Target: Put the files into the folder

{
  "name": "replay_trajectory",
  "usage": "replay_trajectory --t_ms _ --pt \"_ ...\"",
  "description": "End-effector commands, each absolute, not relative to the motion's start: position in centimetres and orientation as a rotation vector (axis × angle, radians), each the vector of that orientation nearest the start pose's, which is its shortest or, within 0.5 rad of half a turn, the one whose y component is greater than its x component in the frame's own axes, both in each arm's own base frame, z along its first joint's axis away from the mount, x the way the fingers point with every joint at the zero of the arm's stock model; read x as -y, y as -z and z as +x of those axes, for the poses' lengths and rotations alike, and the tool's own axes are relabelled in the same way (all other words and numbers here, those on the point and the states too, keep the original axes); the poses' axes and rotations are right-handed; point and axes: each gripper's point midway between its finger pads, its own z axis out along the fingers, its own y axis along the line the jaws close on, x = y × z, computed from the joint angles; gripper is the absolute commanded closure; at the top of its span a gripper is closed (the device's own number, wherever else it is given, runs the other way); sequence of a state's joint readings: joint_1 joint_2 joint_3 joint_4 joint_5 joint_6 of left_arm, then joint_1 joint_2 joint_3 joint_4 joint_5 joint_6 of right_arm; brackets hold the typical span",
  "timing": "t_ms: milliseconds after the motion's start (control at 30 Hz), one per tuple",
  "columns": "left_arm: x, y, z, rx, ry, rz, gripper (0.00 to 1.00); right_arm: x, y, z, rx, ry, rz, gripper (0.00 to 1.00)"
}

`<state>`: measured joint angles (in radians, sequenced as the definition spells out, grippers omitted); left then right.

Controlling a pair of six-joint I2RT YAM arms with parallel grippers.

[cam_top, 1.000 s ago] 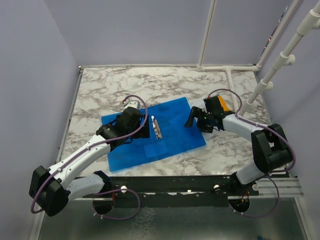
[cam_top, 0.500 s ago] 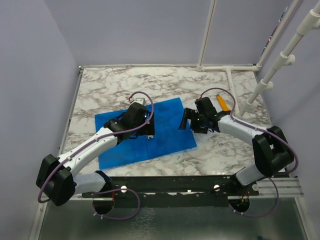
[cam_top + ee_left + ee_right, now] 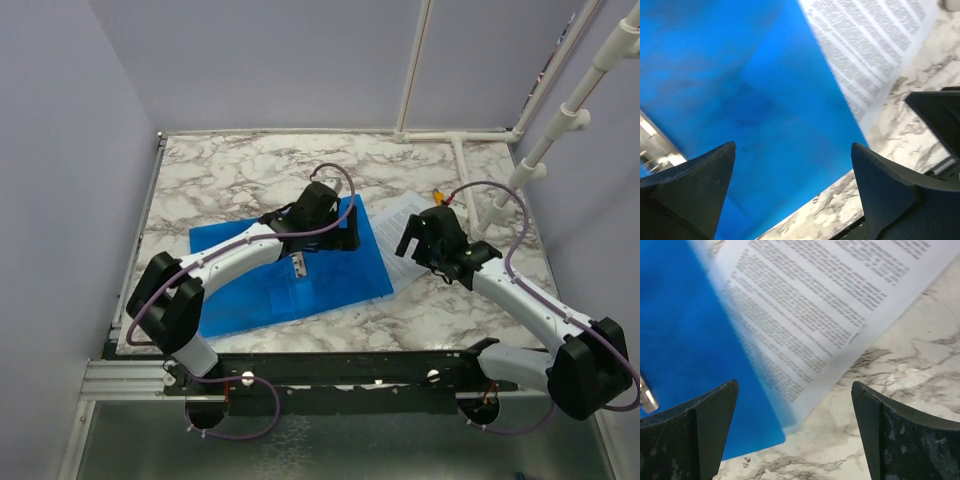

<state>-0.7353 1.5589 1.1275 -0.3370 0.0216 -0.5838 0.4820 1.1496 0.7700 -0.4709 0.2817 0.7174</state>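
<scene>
The robot's right gripper needs to go down next toward the files' edge clear of the folder point(image 3: 250, 275) to close, since that edge is below the gripper, to its right in the top view.
The blue folder point(image 3: 250, 275) lies flat and open on the marble table, its metal clip point(image 3: 298, 265) showing near the middle. The files point(image 3: 400, 225), white sheets of dense text, lie at the folder's right edge, their left part under the blue plastic. My left gripper point(image 3: 348, 238) is open and empty over the folder's right part; its wrist view shows the folder point(image 3: 765, 100) and the files point(image 3: 875, 50). My right gripper point(image 3: 408, 245) is open and empty just above the files' near corner point(image 3: 810, 305), beside the folder's corner point(image 3: 690, 365).
A small orange object point(image 3: 437, 197) lies behind the files. White pipes point(image 3: 470, 175) run along the table's back and right side, with upright poles at the back right. Purple walls close in the left and back. A black rail point(image 3: 340, 370) crosses the near edge.
The folder slid a little to the left. My left gripper moved right across the folder to its right part. My right gripper drew back to the right, uncovering the white sheets.
</scene>
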Motion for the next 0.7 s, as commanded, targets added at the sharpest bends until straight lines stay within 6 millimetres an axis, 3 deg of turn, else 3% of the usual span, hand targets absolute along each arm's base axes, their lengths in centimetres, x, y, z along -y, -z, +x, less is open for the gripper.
replay_trajectory --t_ms 0,333,500,667 --pt "35.3 -15.0 30.6 -2.354 0.849 0.256 0.01 -8.0 -9.3 27.2 -2.337 -0.052 0.534 0.0" --pt "43.5 -13.0 34.0 -2.344 0.988 0.369 0.01 -5.1 -5.8 29.1 -2.326 -0.248 0.727 0.04" --pt "45.9 -10.5 35.6 -2.366 1.01 0.393 0.01 -4.8 -4.4 29.8 -2.322 -0.308 0.791 0.06" --pt "47.0 -7.4 36.2 -2.41 1.01 0.409 0.01 -4.0 -3.1 30.3 -2.303 -0.349 0.849 0.09"
